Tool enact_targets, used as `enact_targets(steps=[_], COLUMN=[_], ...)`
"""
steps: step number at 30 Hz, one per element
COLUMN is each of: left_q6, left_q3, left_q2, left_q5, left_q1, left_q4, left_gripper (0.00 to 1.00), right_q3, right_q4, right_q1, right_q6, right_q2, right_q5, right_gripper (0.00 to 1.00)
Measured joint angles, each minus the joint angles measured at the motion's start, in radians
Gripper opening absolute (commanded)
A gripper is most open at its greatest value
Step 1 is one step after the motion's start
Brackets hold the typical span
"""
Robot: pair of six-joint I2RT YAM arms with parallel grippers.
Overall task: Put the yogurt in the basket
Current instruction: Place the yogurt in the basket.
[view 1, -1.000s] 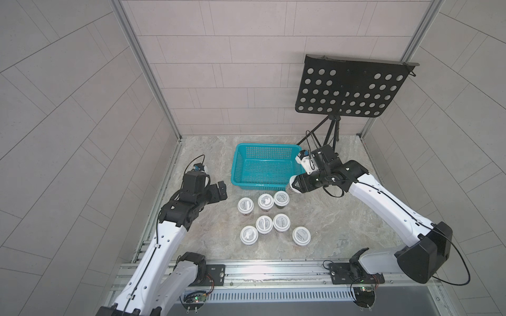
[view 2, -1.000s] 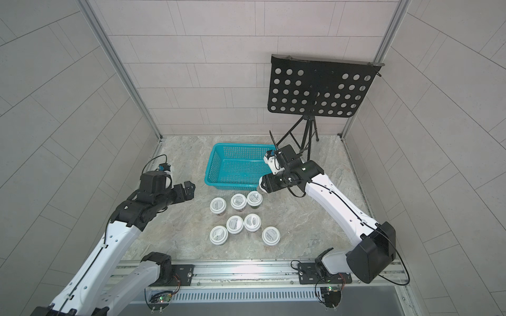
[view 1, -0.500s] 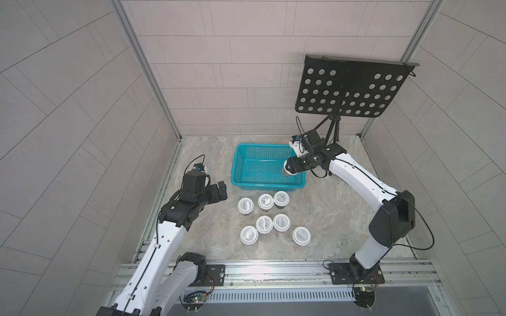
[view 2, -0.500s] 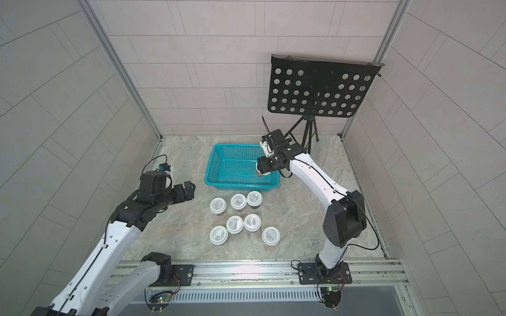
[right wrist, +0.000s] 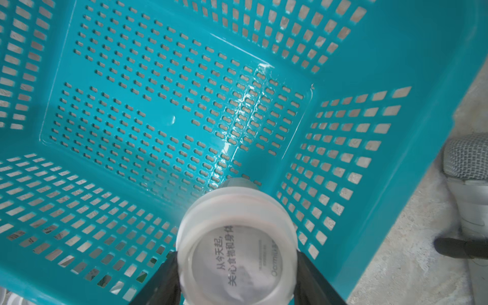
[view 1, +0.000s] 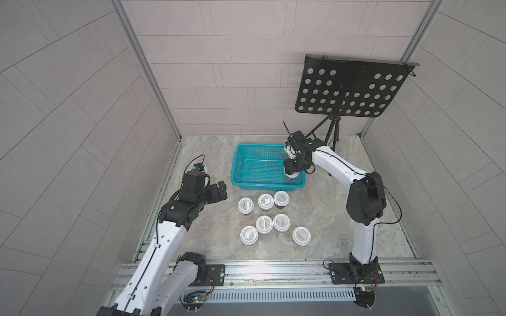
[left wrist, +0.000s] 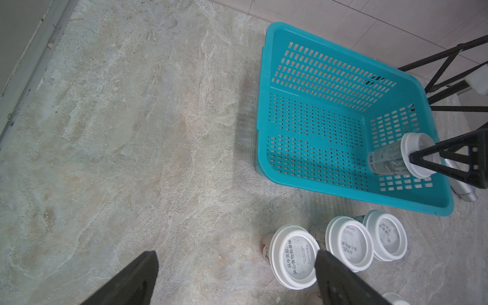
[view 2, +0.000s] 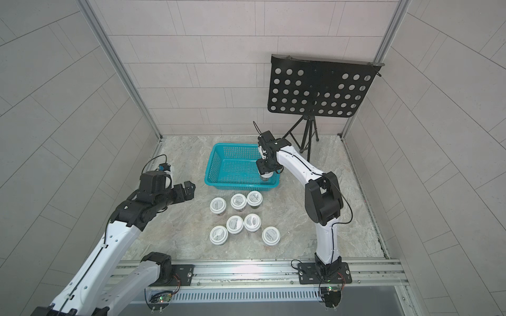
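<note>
My right gripper lowers between the basket's sides next and releases the white-lidded yogurt cup, as the empty near corner of the basket's bottom lies below.
The teal basket [view 1: 247,167] [view 2: 227,167] sits at the back of the stone floor. My right gripper [view 1: 290,175] [view 2: 266,174] is shut on a white-lidded yogurt cup [right wrist: 236,250], both fingers pressed on its lid rim. The cup hangs low inside the basket's near right corner [left wrist: 388,161]; whether it touches the basket floor [right wrist: 158,105] I cannot tell. Several more yogurt cups [view 1: 265,202] [view 2: 238,201] stand in two rows in front of the basket. My left gripper [view 1: 219,191] [left wrist: 235,277] hovers open left of them, nothing between its fingers.
A black perforated music stand [view 1: 350,90] on a tripod [view 1: 332,131] stands behind and right of the basket, close to my right arm. Tiled walls close in the floor on three sides. A metal rail [view 1: 273,270] runs along the front.
My right gripper carried the cup from beside the basket's right front corner over the rim and down inside it. The left arm has not moved.
</note>
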State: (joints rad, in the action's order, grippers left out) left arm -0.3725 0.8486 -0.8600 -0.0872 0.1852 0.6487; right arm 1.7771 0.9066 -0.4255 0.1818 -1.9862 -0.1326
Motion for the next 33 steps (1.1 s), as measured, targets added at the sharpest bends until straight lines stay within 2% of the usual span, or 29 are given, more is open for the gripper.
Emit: enact_targets(steps=[11, 24, 33], left_q6=[0.0, 0.0, 0.0], left_q3=[0.0, 0.0, 0.0], left_q2=[-0.002, -0.004, -0.005], left_q5=[-0.011, -0.022, -0.024], left_q1=[-0.011, -0.015, -0.016], left_q4=[0.0, 0.0, 0.0], left_gripper=[1.0, 1.0, 1.0], right_q3=[0.016, -0.015, -0.035], right_q4=[0.071, 0.072, 0.048], right_q1=[-0.029, -0.048, -0.048], right_q6=[-0.047, -0.051, -0.049], right_q2=[-0.039, -0.057, -0.048], right_q5=[0.014, 0.03, 0.033], right_gripper=[0.61, 0.62, 0.71])
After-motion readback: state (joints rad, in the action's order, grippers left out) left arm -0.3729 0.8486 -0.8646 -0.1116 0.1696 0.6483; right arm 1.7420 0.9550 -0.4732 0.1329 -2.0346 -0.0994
